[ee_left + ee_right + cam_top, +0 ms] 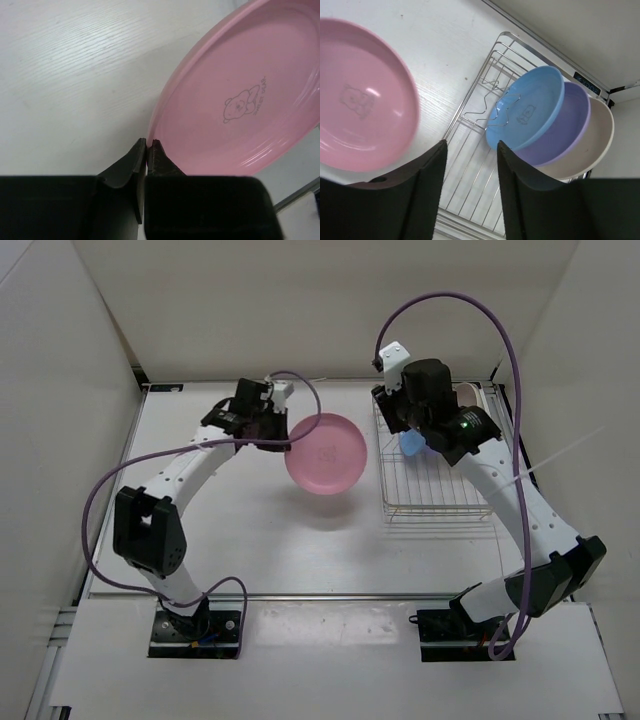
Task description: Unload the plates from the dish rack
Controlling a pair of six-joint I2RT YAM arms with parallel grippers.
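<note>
I will move my left gripper to the left in the top view and down and release the pink plate [327,453] there, because the tabletop away from the rack is bare.
My left gripper [149,142] is shut on the rim of the pink plate [245,95] and holds it above the table, left of the dish rack [430,480]; the plate [327,453] shows tilted in the top view and also in the right wrist view [362,100]. My right gripper [471,144] is open and empty over the rack [475,165]. The blue plate [527,112], purple plate [565,130] and cream plate [595,140] stand leaning together in the rack's prongs, just right of my right fingers. In the top view my right arm hides most of them.
White walls enclose the table on three sides. The rack stands at the back right, near the right wall [590,390]. A metal strip [320,595] runs along the table's near edge in front of the arm bases.
</note>
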